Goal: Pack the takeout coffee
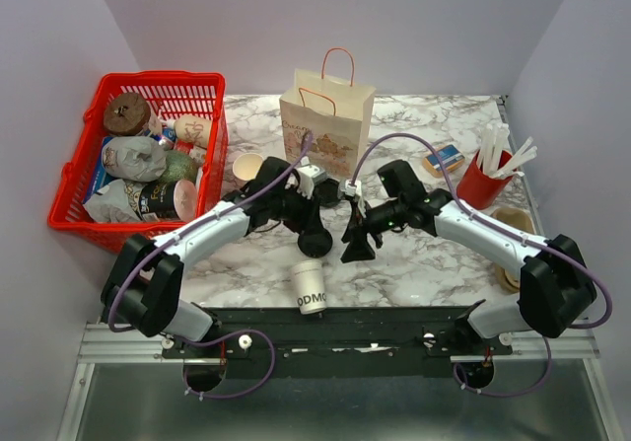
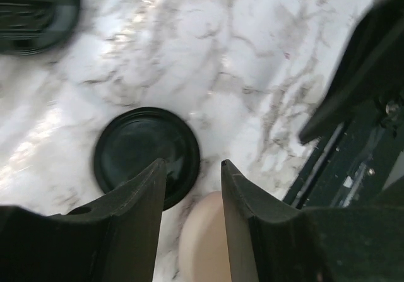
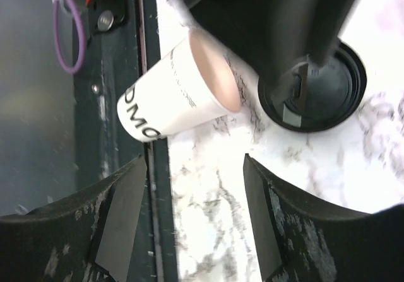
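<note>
The right gripper should move down onto the cup's open rim next, since the cup lies below the gripper and to its left in the top view.
The takeout coffee cup [image 1: 309,289], whitish with black letters, lies on its side at the table's near edge, mouth open and no lid on it; it also shows in the right wrist view [image 3: 170,93]. A round black lid [image 2: 136,152] lies flat on the marble just behind the cup's mouth [image 2: 205,241], and shows in the right wrist view [image 3: 328,99]. My left gripper [image 2: 192,163] hovers low over the lid's edge and the cup's mouth, jaws a little apart and empty. My right gripper [image 3: 194,162] is open and empty beside the cup.
A paper bag [image 1: 327,115] with red handles stands open at the back. A tan cup [image 1: 246,168] sits beside a red basket [image 1: 202,86] of trash. A red holder [image 1: 480,184] with white sticks stands right. Another round black thing [image 2: 35,7] lies nearby.
</note>
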Motion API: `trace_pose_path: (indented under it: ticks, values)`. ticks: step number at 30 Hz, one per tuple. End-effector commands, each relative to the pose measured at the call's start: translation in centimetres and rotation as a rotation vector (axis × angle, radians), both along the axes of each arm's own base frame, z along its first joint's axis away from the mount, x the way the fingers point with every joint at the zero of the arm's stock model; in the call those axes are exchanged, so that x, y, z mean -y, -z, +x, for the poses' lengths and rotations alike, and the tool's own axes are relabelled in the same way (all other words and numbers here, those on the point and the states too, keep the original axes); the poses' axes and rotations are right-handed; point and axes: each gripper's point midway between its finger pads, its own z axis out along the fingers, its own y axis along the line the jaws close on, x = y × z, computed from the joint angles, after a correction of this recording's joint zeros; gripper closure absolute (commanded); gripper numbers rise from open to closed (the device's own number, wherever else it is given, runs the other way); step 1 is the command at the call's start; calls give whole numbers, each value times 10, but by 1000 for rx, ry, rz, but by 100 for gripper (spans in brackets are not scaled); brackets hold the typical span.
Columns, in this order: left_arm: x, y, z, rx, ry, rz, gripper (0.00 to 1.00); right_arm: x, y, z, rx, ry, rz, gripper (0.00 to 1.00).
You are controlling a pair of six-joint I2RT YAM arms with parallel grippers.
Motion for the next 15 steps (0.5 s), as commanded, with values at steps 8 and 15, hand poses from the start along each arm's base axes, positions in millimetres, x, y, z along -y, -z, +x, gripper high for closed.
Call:
trace_pose_path:
  ticks: [8, 15]
  values:
    - [-84, -17, 36, -64, -365, 70, 49, -72, 1, 17, 43, -320, 191, 27]
    - [-120, -44, 51, -33, -486, 35, 49, -89, 11, -7, -165, -498, 194, 27]
